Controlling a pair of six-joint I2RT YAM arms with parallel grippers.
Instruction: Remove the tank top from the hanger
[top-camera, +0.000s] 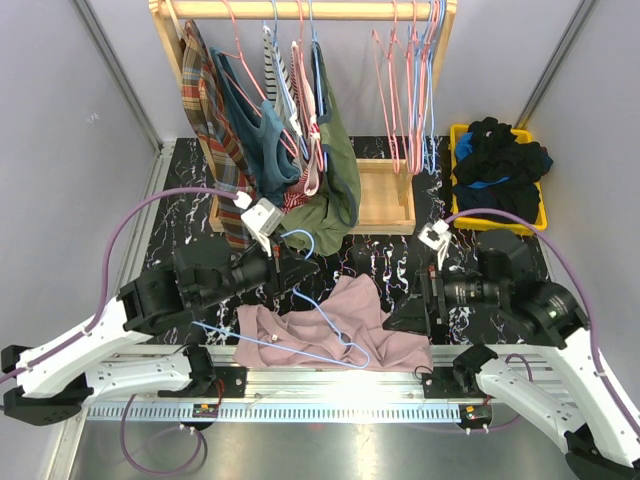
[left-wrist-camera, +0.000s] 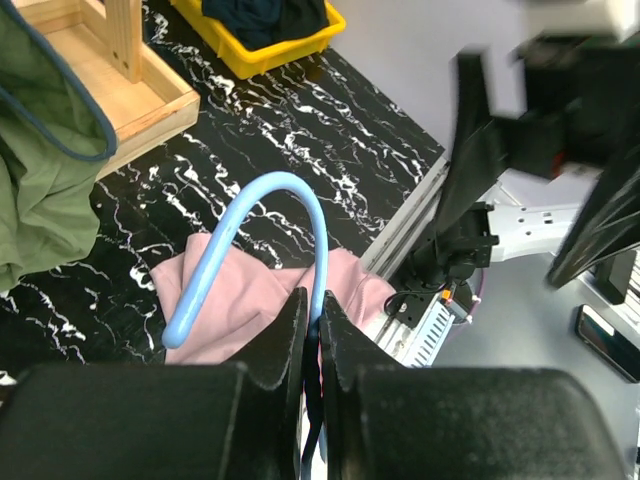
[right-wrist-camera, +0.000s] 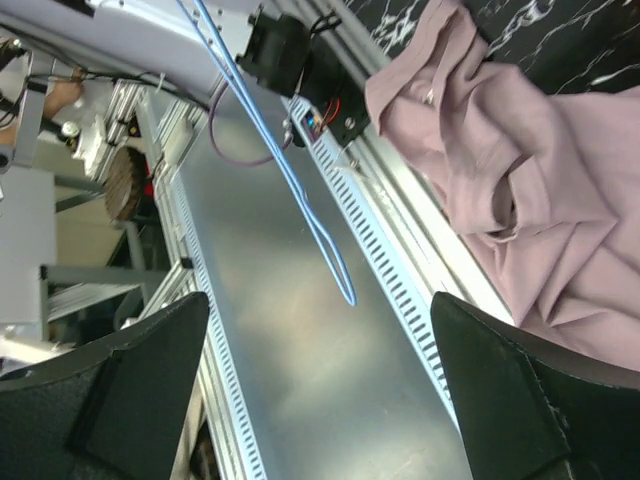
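Note:
I will move my right gripper back and to the left in the top view, because the hanger's near bent end (top-camera: 363, 358) (right-wrist-camera: 346, 293) is that way from it, clear of cloth.
A pink tank top (top-camera: 345, 322) lies crumpled on the black marbled table near its front edge. A light blue wire hanger (top-camera: 300, 345) slants above it, its frame showing over the cloth. My left gripper (top-camera: 290, 266) is shut on the hanger's neck just under the hook (left-wrist-camera: 290, 195), as the left wrist view (left-wrist-camera: 312, 322) shows, with the pink top (left-wrist-camera: 250, 300) below. My right gripper (top-camera: 412, 312) is open and empty at the top's right edge. In the right wrist view (right-wrist-camera: 320, 310) its jaws stand wide apart over the front rail, with the hanger wire (right-wrist-camera: 285, 175) and the top (right-wrist-camera: 510, 170) beyond.
A wooden clothes rack (top-camera: 385, 195) stands at the back with several hung garments (top-camera: 270, 140) and bare hangers (top-camera: 410, 100). A yellow bin (top-camera: 540, 215) of dark clothes sits at the back right. A slotted metal rail (top-camera: 330, 385) runs along the front edge.

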